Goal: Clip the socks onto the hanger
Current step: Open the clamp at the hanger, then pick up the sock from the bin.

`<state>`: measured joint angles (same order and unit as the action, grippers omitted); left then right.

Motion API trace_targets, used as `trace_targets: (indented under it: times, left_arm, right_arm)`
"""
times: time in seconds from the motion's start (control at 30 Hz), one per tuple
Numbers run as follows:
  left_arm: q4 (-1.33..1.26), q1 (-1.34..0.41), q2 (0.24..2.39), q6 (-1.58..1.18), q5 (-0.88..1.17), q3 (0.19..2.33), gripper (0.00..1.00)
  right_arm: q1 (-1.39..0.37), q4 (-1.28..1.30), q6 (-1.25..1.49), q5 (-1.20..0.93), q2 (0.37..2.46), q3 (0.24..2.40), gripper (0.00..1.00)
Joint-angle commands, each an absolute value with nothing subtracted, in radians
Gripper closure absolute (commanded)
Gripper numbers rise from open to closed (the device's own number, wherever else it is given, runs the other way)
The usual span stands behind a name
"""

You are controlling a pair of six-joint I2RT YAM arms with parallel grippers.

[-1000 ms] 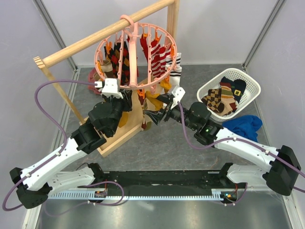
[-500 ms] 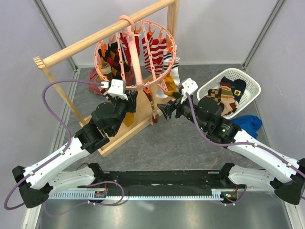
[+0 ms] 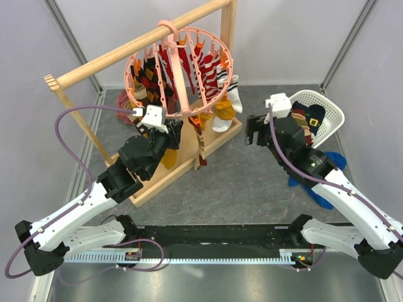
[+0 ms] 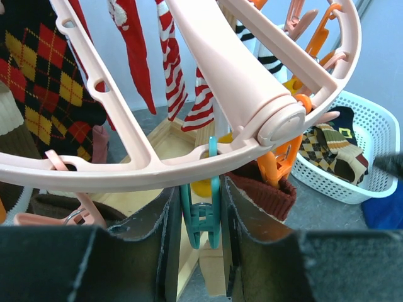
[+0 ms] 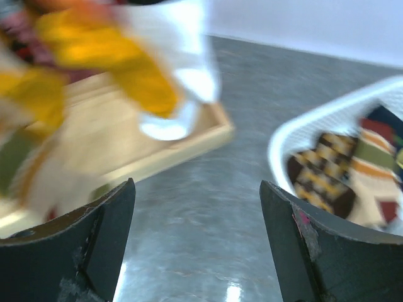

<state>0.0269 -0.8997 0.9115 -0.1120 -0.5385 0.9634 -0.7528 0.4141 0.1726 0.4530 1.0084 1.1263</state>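
The dark red cuff of the striped sock lies uncovered, so my right gripper should next move outward over the white basket (image 3: 315, 94) and then down onto the cuff.
The salmon-pink hanger (image 3: 178, 63) hangs from the wooden rail with several socks (image 3: 204, 66) clipped to it. More socks (image 3: 303, 121) lie in the white basket (image 3: 315, 94). My left gripper (image 3: 170, 130) sits under the hanger's near rim. In the left wrist view the gripper (image 4: 200, 251) is closed on a teal clip (image 4: 201, 217) hanging from the ring (image 4: 252, 82). My right gripper (image 3: 255, 131) is open and empty over the floor, between the wooden base and the basket. The right wrist view, where the gripper (image 5: 198, 220) also shows, is blurred.
The wooden rail frame (image 3: 126, 53) stands on its base (image 3: 217, 139) at the back left. A blue cloth (image 3: 338, 160) lies on the floor by the right arm. The basket also shows in the left wrist view (image 4: 371, 126) and the right wrist view (image 5: 283, 145).
My right gripper has drawn back from the hanger and moved right, toward the basket. The hanger has turned a little. My left gripper stays under the hanger's rim.
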Motion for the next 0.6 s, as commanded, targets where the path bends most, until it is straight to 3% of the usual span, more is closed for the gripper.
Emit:
trace_targets:
  times: [0.0, 0.33, 0.57]
  left_arm:
    - [0.17, -0.908, 0.913, -0.1, -0.469, 0.919, 0.98]
    - [0.173, -0.908, 0.91, -0.095, -0.462, 0.911, 0.98]
    - [0.175, -0.905, 0.908, -0.092, -0.457, 0.911, 0.98]
  right_arm:
    - [-0.586, 0.466, 0.264, 0.534, 1.005, 1.163, 0.14]
    - [-0.166, 0.284, 0.322, 0.447, 1.248, 1.157, 0.17]
    - [0.03, 0.17, 0.256, 0.316, 1.587, 1.284, 0.25]
